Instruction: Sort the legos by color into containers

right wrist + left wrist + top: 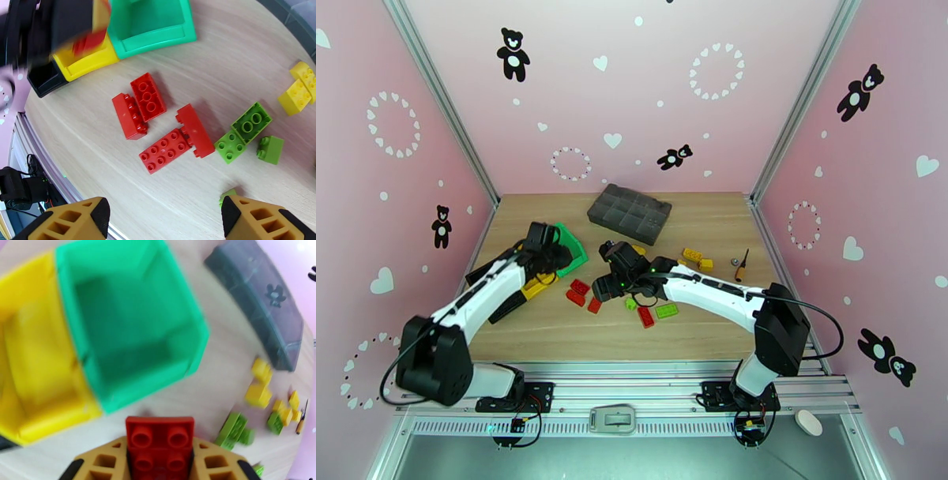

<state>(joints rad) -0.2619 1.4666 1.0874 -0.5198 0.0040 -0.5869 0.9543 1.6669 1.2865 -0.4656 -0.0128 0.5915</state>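
Next, the left gripper carries the red lego outward over the bottom of the green bin [134, 319] and releases it there, since that bin stands open and empty.
My left gripper [551, 254] hangs over the bins, shut on a red lego [160, 447]; below it sit the green bin [134, 319] and the yellow bin [39, 358], side by side. The black bin [45, 79] adjoins the yellow one. My right gripper [166, 221] is open above several loose red legos [148, 96]. To their right lie light green legos [251, 122], with yellow legos [300, 89] beyond. In the top view the right gripper [602, 286] hovers at mid-table beside the red legos [577, 294].
A dark grey compartment tray [630, 213] stands at the back centre. A small screwdriver [741, 267] lies right of the yellow legos [695, 257]. More red and green legos [656, 313] lie nearer the front. Pink walls close in on three sides.
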